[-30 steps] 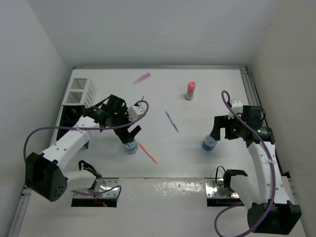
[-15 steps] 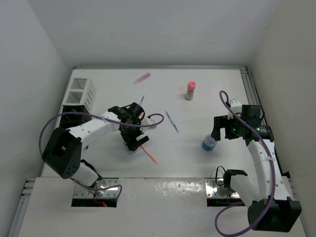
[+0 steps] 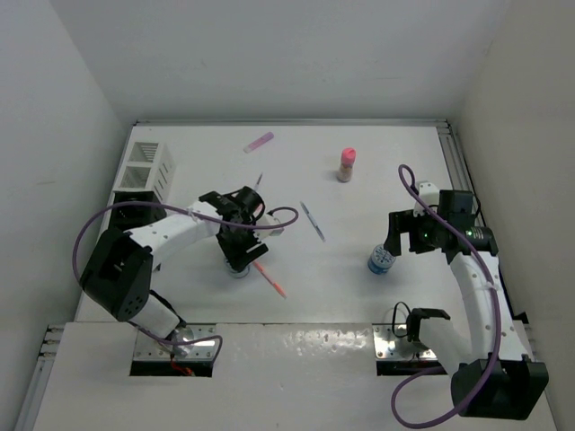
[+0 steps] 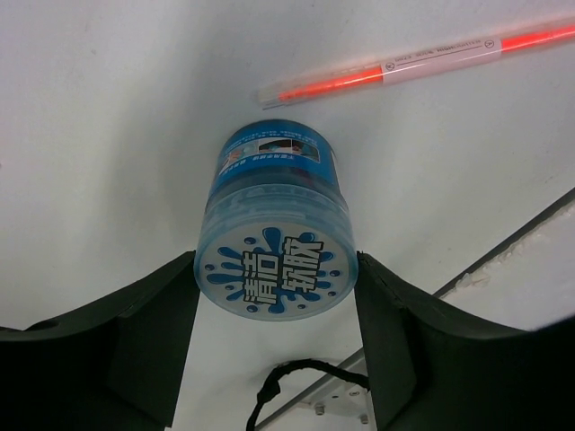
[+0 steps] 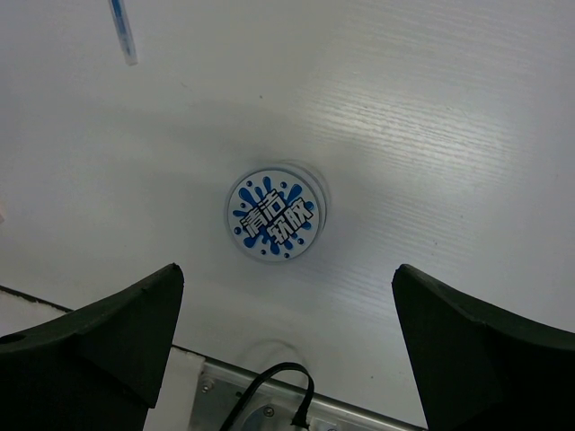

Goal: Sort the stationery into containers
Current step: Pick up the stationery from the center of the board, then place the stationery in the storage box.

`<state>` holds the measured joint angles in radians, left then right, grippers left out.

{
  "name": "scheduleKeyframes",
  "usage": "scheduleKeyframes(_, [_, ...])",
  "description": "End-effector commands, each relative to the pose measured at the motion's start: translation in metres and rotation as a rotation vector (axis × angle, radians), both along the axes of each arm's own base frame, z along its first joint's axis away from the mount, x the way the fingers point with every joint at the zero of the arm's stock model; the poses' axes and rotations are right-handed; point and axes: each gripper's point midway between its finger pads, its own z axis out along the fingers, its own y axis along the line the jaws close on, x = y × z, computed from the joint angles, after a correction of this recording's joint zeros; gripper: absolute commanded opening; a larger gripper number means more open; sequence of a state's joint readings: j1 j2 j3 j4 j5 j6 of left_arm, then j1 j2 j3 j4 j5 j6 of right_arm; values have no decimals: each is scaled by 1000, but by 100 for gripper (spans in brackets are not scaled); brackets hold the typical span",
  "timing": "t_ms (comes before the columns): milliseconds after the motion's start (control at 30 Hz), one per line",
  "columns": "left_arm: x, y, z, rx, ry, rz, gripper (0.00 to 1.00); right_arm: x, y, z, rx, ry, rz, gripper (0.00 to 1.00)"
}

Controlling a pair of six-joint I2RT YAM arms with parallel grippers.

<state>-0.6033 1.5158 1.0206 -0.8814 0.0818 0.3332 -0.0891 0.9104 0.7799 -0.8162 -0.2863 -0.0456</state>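
Note:
The white container's open far section [image 3: 144, 153] is outward, to the left in the top view, so my left gripper will next lift the squat jar outward over it and let go.
My left gripper [image 4: 277, 310] has both fingers pressed against the sides of a squat blue-capped jar [image 4: 276, 269] standing on the white table; from above, the gripper [image 3: 241, 253] covers most of that jar [image 3: 238, 268]. An orange pen [image 4: 404, 63] lies just beyond it [image 3: 269, 278]. My right gripper [image 5: 287, 296] hangs open over a second blue-capped jar [image 5: 273, 214] [image 3: 381, 260], its fingers well apart from it. A blue-purple pen [image 3: 313, 221], a pink marker [image 3: 259, 142] and a pink-capped beige bottle [image 3: 346, 165] lie farther back. The white container [image 3: 148, 166] and black container [image 3: 126, 208] stand at the left.
A short thin pen [image 3: 259, 180] lies behind the left gripper. White walls close in the table on three sides. A metal rail [image 3: 454, 162] runs along the right edge. Purple cables loop from both arms, and the arm bases sit at the near edge.
My left arm swung down over the jar beside the orange pen and its fingers closed in onto the jar's sides. The right arm and its jar stayed put.

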Motion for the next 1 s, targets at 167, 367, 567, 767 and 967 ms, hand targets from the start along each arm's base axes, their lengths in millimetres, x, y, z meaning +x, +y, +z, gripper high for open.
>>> scheduleKeyframes(167, [25, 2, 44, -58, -33, -2, 29, 5, -3, -3, -24, -21, 6, 97])
scheduleKeyframes(367, [117, 55, 181, -151, -234, 147, 11, 8, 4, -8, 12, -10, 10, 96])
scheduleKeyframes(567, [198, 157, 240, -44, -487, 405, 0, 14, 9, -13, 34, -1, 14, 96])
scheduleKeyframes(767, [247, 267, 250, -54, -616, 675, 0, 17, 10, -16, 32, 6, 23, 96])
scheduleKeyframes(967, [272, 308, 233, -87, -671, 745, 0, 18, 12, -22, 45, 26, 20, 96])
